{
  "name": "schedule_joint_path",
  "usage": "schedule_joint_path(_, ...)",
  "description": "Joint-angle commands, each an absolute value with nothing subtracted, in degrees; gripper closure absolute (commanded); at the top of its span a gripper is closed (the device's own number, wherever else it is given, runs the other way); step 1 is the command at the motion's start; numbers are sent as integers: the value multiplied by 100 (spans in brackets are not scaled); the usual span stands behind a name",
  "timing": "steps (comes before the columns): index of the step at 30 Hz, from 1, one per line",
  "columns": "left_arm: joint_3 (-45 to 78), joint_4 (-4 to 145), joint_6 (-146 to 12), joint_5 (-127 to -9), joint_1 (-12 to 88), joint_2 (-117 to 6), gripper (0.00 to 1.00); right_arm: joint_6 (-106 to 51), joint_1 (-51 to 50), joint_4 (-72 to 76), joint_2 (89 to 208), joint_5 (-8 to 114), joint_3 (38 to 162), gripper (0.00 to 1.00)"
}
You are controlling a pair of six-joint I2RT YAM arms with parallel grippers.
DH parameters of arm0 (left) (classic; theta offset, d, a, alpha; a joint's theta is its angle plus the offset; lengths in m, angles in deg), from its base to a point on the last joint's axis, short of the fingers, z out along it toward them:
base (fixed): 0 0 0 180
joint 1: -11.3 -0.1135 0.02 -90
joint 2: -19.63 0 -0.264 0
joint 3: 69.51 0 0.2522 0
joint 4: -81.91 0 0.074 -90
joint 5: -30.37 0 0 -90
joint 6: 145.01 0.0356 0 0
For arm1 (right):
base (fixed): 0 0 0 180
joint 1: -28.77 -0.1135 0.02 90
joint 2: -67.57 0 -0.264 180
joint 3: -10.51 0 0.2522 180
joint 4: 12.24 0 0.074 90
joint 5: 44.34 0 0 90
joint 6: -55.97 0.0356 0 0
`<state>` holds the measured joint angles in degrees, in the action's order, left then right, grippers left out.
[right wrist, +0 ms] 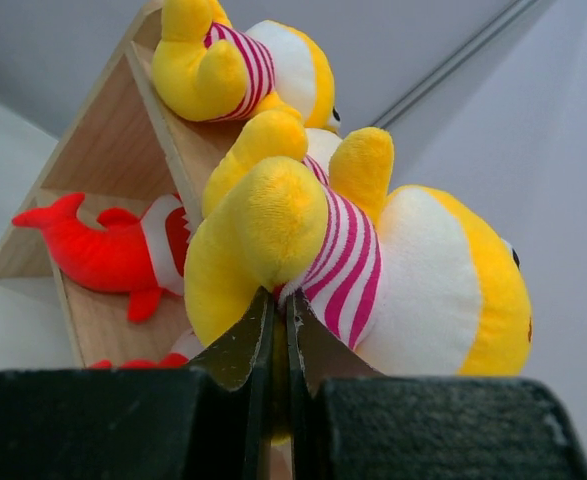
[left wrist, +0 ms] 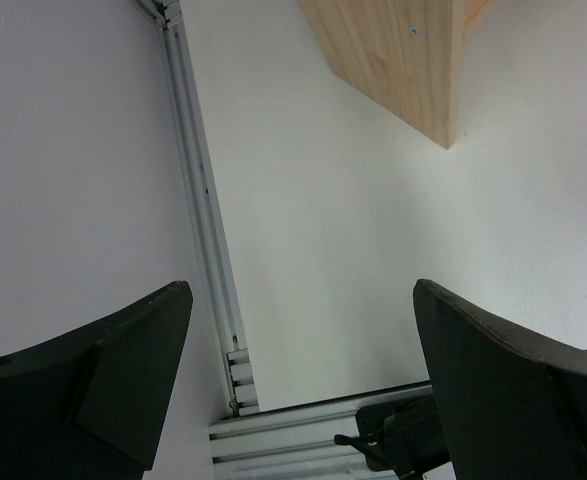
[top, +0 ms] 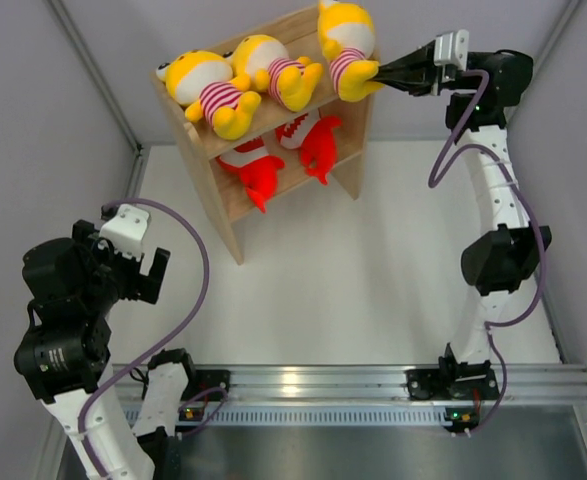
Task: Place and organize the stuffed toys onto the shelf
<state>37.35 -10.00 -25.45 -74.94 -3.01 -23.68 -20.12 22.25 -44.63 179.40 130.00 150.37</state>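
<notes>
Next, my right gripper shifts the yellow toy toward its neighbour on the top level, since bare wood shows between them, and then opens.
The wooden shelf (top: 225, 205) stands at the back of the table. Two yellow stuffed toys (top: 205, 85) (top: 273, 65) in striped shirts lie on its top tier. Two red fish toys (top: 258, 170) (top: 318, 145) lie on the lower tier. A third yellow toy (top: 345, 40) sits at the top tier's right end, its leg over the edge. My right gripper (top: 378, 72) is shut on that toy (right wrist: 423, 270), pinching yellow plush at the leg between its tips (right wrist: 281, 295). Far from the shelf at the near left, my left gripper (top: 143, 275) hangs open and empty (left wrist: 301, 290).
Grey enclosure walls close in the table on the left, the back and the right. An aluminium rail (top: 373, 380) with both arm bases runs along the near edge. In the left wrist view I see the shelf's side panel (left wrist: 403, 60) and a wall rail (left wrist: 203, 200).
</notes>
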Motion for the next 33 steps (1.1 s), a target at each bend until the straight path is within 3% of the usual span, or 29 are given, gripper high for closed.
schedule_joint_path(1, 3882, -1043, -2504, -7589, -356, -2475, 1, -1689, 2227, -5359, 17884, 13830, 15365, 100)
schedule_joint_path(14, 3882, -1043, -2522, -7642, -435, -2493, 1, -2357, 2148, -4630, 18481, 13664, 15558, 100)
schedule_joint_path(17, 3882, -1043, -2513, -7651, -444, -2493, 2, -2454, 2113, -4471, 18517, 13575, 15531, 96)
schedule_joint_path(23, 3847, -1043, -2513, -7616, -452, -2484, 1, -2849, 1981, -3882, 18570, 13189, 15681, 77)
schedule_joint_path(26, 3820, -1051, -2504, -7633, -452, -2458, 1, -2727, 1946, -4023, 18464, 13162, 15707, 63)
schedule_joint_path(27, 3803, -1043, -2495, -7651, -452, -2458, 1, -2718, 1937, -4032, 18420, 13119, 15690, 51)
schedule_joint_path(28, 3794, -1043, -2487, -7651, -452, -2458, 1, -2718, 1928, -4032, 18368, 13083, 15681, 48)
schedule_joint_path(33, 3724, -1043, -2487, -7704, -452, -2431, 2, -2849, 1919, -4067, 18051, 12811, 15287, 37)
